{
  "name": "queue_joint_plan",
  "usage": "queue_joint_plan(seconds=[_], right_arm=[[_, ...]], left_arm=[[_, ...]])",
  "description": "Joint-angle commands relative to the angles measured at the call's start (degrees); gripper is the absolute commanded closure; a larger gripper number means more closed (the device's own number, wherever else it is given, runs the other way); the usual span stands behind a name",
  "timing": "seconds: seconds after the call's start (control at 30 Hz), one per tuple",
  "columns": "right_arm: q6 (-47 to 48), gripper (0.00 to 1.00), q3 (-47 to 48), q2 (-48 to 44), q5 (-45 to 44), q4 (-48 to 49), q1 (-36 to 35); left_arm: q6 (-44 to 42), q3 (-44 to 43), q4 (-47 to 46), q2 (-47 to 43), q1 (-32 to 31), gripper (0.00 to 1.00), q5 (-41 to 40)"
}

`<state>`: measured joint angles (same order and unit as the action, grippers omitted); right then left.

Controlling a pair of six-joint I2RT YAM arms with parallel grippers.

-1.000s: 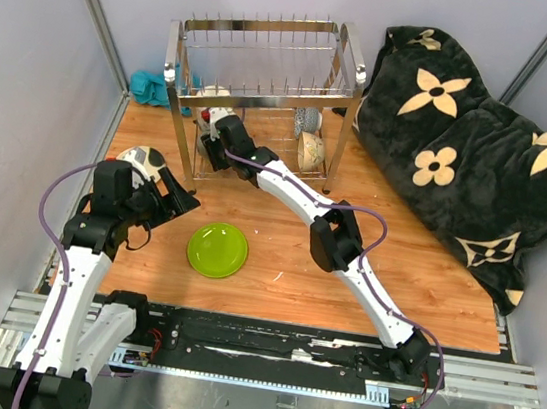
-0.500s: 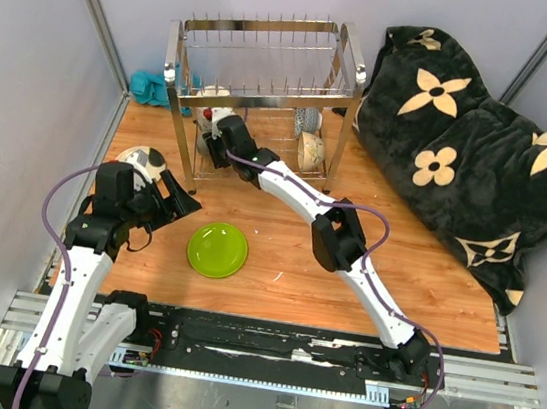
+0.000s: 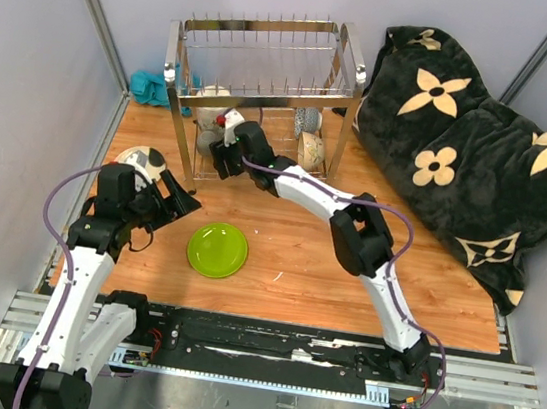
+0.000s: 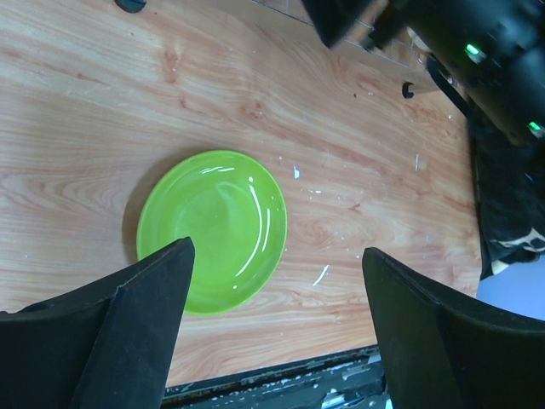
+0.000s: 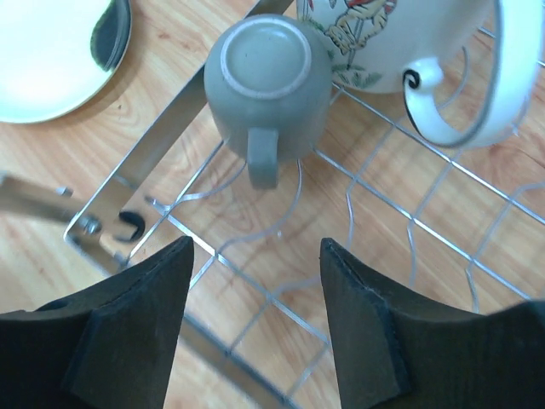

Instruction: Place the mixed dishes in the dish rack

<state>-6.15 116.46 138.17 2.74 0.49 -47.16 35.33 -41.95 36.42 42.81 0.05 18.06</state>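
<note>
The cream plate is outside the rack [image 3: 261, 72], so my left gripper will turn to the left in the top view and down onto that plate's near rim.
The chrome dish rack [image 3: 261, 72] stands at the back of the table. My right gripper [image 3: 222, 152] is open and empty at the rack's lower tier. In the right wrist view its jaws [image 5: 257, 256] stand wide apart over the wire floor [image 5: 375, 204], just short of an upside-down small grey mug [image 5: 268, 81] and a white patterned mug [image 5: 400, 43]. The blue-patterned bowl [image 3: 308, 120] and cream-yellow bowl [image 3: 311, 151] sit in the lower tier. My left gripper [image 3: 178, 200] is open above the lime-green plate [image 3: 217, 250], also in the left wrist view [image 4: 213, 228]. The cream plate with black patch [image 3: 141, 159] lies left of the rack.
A black blanket with cream flowers [image 3: 464, 139] fills the back right. A teal cloth [image 3: 151, 88] lies behind the rack's left leg. The rack's tubular legs [image 3: 182, 147] stand close to my right wrist. Grey walls close in both sides.
My right gripper has drawn back a little out of the rack's lower tier, toward me and to the right, with the grey mug left standing inside. The left arm has hardly moved.
</note>
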Motion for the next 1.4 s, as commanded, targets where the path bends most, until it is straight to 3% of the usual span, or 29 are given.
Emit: queue_joint_plan(seconds=[0.0, 0.17, 0.4, 0.6, 0.87, 1.1, 1.37], right_arm=[[0.0, 0.37, -10.59, -10.63, 1.93, 6.79, 0.9], [-2.69, 0.35, -23.97, -21.04, 2.92, 8.65, 2.07], [-3.56, 0.31, -33.85, -31.65, 4.92, 3.72, 3.11], [-6.11, 0.3, -45.4, -42.88, 7.15, -1.06, 4.18], [-8.03, 0.3, -59.44, -58.95, 7.36, -4.23, 4.7], [-9.19, 0.3, -64.63, -67.67, 5.34, -7.06, 6.44], [-9.02, 0.3, -65.02, -70.7, 2.89, -10.04, 9.01]], left_arm=[[1.75, 0.83, -2.75, 0.17, 0.56, 0.14, -3.22], [5.52, 2.18, -5.44, 0.98, 0.73, 0.14, -6.08], [11.52, 4.31, -10.48, 3.27, 2.43, 0.14, -11.85], [20.47, 6.14, -21.7, 9.87, 7.63, 0.2, -16.05], [33.71, 8.46, -29.14, 18.29, 11.28, 0.26, -25.15], [35.6, 6.89, -32.47, 27.12, 15.03, 0.27, -29.34], [40.32, 6.04, -38.69, 36.05, 17.81, 0.27, -31.21]])
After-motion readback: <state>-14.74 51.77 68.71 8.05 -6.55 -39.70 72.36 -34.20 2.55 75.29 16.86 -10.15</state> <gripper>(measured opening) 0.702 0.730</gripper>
